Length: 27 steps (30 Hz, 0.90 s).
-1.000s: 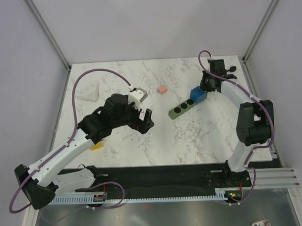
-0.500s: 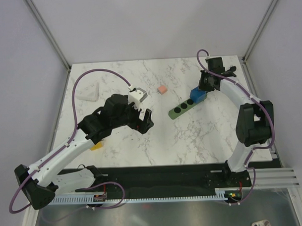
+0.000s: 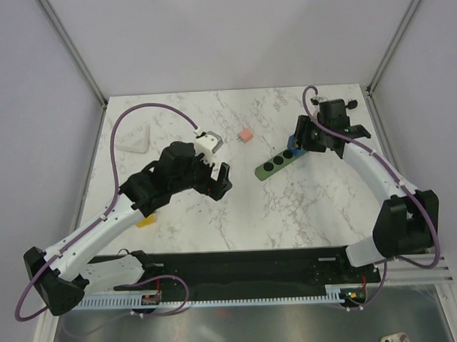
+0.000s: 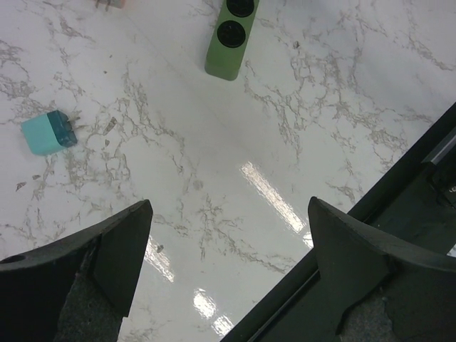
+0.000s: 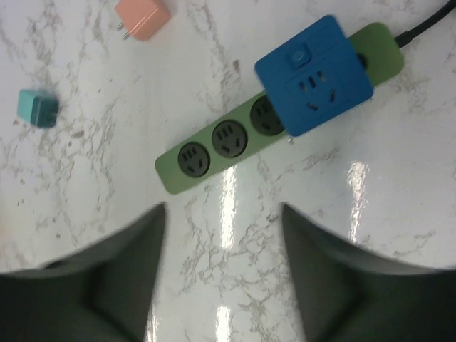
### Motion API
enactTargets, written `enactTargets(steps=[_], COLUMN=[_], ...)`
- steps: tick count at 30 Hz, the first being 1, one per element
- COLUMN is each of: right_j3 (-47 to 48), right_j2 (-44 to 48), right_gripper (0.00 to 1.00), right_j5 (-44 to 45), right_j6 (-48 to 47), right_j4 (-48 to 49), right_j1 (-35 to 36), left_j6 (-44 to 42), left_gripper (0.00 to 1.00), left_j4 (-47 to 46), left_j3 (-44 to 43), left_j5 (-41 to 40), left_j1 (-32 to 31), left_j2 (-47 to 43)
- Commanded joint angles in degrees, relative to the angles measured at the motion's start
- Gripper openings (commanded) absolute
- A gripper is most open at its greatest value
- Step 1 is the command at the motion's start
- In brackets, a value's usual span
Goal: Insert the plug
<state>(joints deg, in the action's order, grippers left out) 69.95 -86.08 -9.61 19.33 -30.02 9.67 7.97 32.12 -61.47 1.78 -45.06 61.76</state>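
Note:
Since the teal block's prongs point sideways in the left wrist view, I need to carry my left gripper outward, turn it, and lower it around the block's prong-free sides.
The blue plug (image 5: 313,75) sits flat on the green power strip (image 5: 214,149), at the end where the black cable leaves. Three sockets beside it show bare. My right gripper (image 5: 224,214) hangs open above the table just in front of the strip, with nothing between its fingers (image 5: 121,263). In the top view the right gripper (image 3: 306,134) covers most of the blue plug (image 3: 290,149) on the strip (image 3: 272,166). My left gripper (image 3: 220,182) stands open and empty left of the strip, whose near end (image 4: 229,43) shows in the left wrist view beyond the gripper (image 4: 229,206).
A salmon plug (image 3: 245,135) lies behind the strip. A small teal block (image 5: 37,108) rests on the marble to the strip's left. A white triangular piece (image 3: 134,139) lies at the back left, and a yellow piece (image 3: 146,221) shows under the left arm.
The right gripper has opened, let go of the blue plug and drawn back above it. The plug stays on the strip. The left arm has barely moved.

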Motion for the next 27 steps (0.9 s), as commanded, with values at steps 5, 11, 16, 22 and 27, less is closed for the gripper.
enactTargets(steps=[5,11,16,22,27], right_j3=[-10.61,-17.82,-21.17,-23.55,-23.46], right_j2=[18.04,27.19,31.93,35.8,36.51], right_gripper=[0.98,0.98,0.98,0.98,0.98], right_j5=[-6.74,-10.34,-11.92,-11.49,-11.31], right_j6=[-1.14,2.37,5.01,7.3,8.26], right_j4=[1.54,4.35,6.63,9.01,9.19], right_j1=[2.19,3.07,3.16,3.07,3.16], left_j6=[9.41,23.9,39.82,48.01,56.01], left_gripper=[0.97,0.98,0.94,0.89,0.9], left_j4=[-3.64,-2.33,0.57,3.64,14.5], left_j3=[-2.42,-4.7,-6.82,-9.35,-18.56], left_j5=[-8.98,-13.65,-7.51,-3.0,-7.93], left_j1=[0.32,4.7,16.3,24.84,25.37], left_j2=[5.3,9.43,12.85,19.36,30.07])
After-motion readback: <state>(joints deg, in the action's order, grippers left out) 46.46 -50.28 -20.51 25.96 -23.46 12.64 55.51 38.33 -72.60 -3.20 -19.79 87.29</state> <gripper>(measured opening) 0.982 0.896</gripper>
